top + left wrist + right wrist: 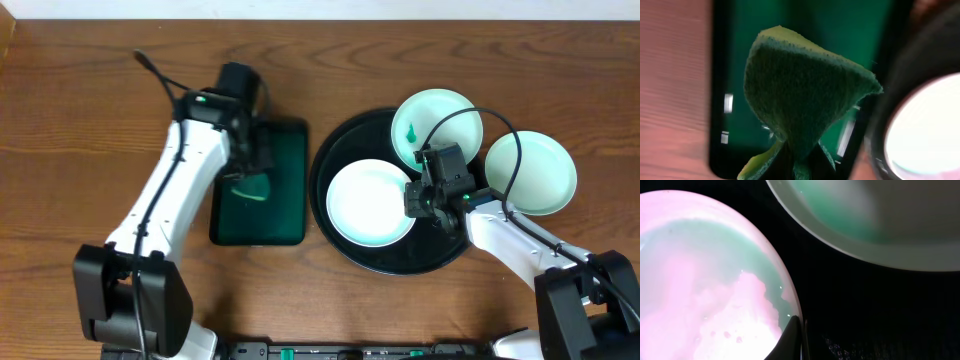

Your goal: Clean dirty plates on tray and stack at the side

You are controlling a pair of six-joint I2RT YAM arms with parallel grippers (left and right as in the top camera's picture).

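Note:
The sponge (800, 90) goes down next in my left gripper toward the bottom of the dark green rectangular tray (746, 127) for release, since the tray beneath lies empty.
The round black tray (345, 150) holds one white plate (365, 205). My right gripper (415, 195) is shut on that plate's right rim; in the right wrist view its dark fingertips (796, 337) pinch the edge of the plate (705, 290). A second plate (440, 120) with a green smear lies over the tray's far right rim, also seen as a plate (865, 220) up close. A third plate (535, 170) rests on the table to the right of the tray. My left gripper (245, 165) is shut on a green and yellow sponge (800, 90).
A dark green rectangular tray (285, 215) lies left of the black tray, under the held sponge. The right arm's black cables arch over the two right-hand plates. Bare wooden table surrounds everything.

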